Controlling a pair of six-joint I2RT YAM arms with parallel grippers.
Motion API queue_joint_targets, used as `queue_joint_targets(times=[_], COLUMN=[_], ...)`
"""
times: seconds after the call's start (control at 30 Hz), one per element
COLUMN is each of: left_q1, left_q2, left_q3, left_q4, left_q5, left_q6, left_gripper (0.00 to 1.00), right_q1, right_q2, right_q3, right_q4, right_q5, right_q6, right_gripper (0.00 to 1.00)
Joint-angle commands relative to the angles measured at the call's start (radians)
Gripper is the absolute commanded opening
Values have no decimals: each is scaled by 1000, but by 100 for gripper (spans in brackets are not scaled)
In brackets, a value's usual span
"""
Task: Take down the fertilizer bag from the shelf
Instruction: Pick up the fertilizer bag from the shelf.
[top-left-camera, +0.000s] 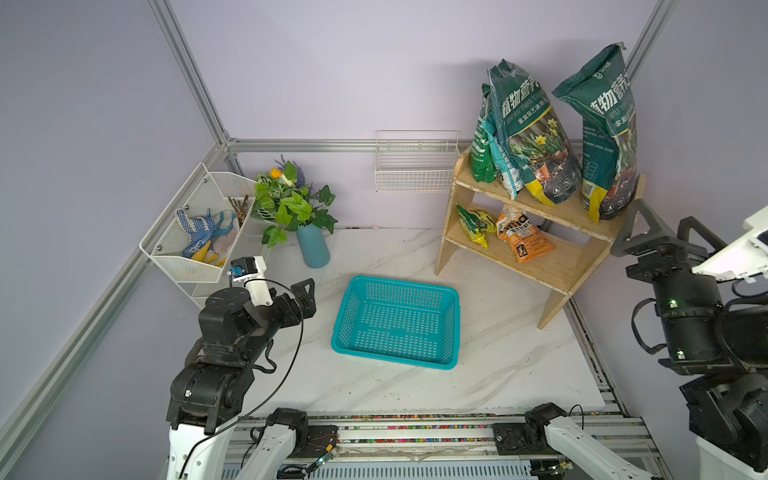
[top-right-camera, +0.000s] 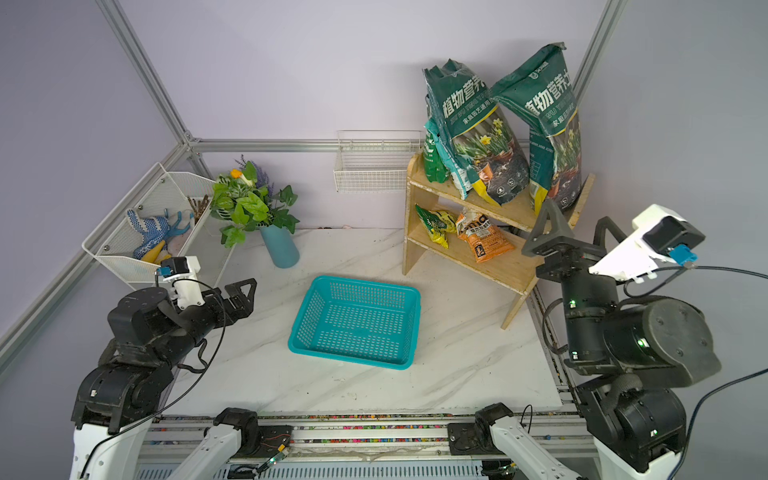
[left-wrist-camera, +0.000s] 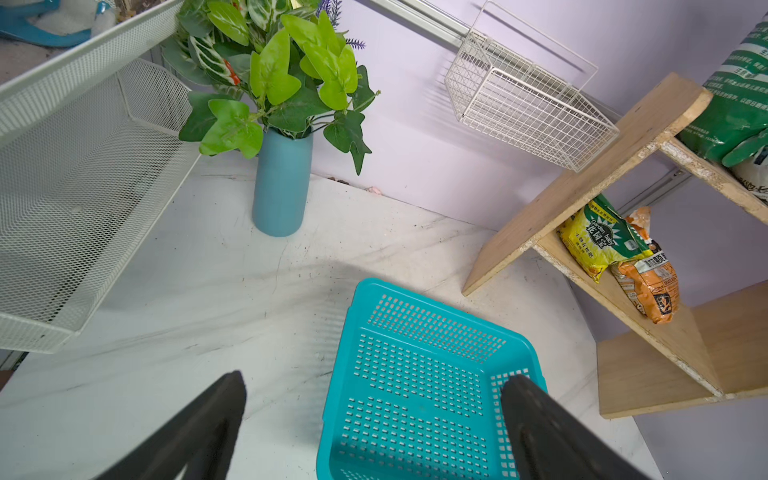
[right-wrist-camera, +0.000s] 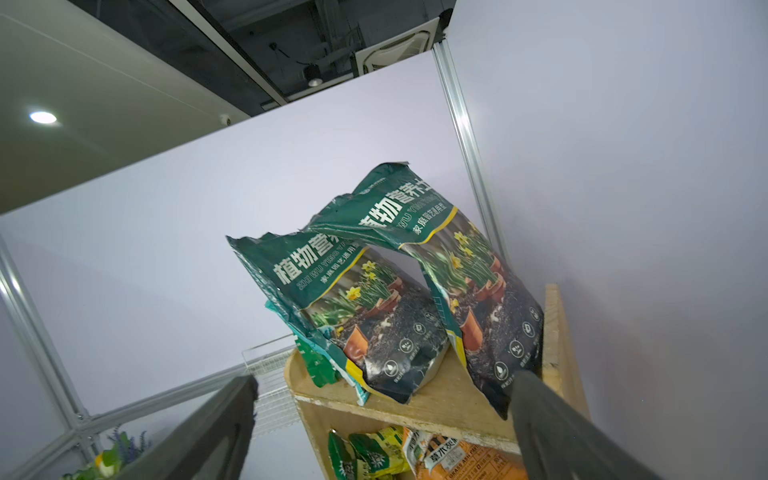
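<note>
I will reach outward next with my right gripper, its open fingers around the lower part of the nearest tall bag (top-left-camera: 611, 169) (right-wrist-camera: 489, 321), because the gap beside the bag's neighbor has room for a finger.
The wooden shelf (top-left-camera: 451, 232) (top-right-camera: 415, 245) stands at the back right. On its top tier two tall dark-green bags (top-left-camera: 528, 137) (top-left-camera: 606, 124) lean together, with a third green bag (top-left-camera: 482, 153) behind them. A small yellow-green bag (top-left-camera: 476, 224) and an orange bag (top-left-camera: 523, 239) lie on the lower tier. I cannot tell which one is the fertilizer bag. My right gripper (top-left-camera: 663, 214) (right-wrist-camera: 386, 378) is open, still well short of the right tall bag (right-wrist-camera: 478, 299), holding nothing. My left gripper (top-left-camera: 309, 297) (left-wrist-camera: 376, 378) hangs open and empty left of the teal basket (top-left-camera: 451, 328).
A white mesh rack (top-left-camera: 195, 232) with gloves stands at the back left, beside a blue vase (top-left-camera: 311, 245) of artificial leaves. A white wire basket (top-left-camera: 415, 166) hangs on the back wall. The teal basket sits mid-table on the marble top (top-left-camera: 498, 374).
</note>
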Motion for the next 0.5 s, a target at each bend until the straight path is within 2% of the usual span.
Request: queue_joint_targets(times=[0.0,0.13,0.3,0.47], left_q1=[8,33,44,60], left_q2=[14,41,14,-43], left_q3=[-104,-121,-146,-185], left_q4=[-41,-44,-35,-24], left_q5=[-10,63,84,84], left_q6=[41,38,32,28], left_gripper=[100,100,100,100], right_q1=[4,4,-5,-44], right_q2=[197,343,445,525], right_q3=[164,296,368,432], right_q4=[-106,-137,-133,-122], right_q5=[137,215,288,306], right_q6=[-135,-171,-229,-254], right_gripper=[100,100,100,100])
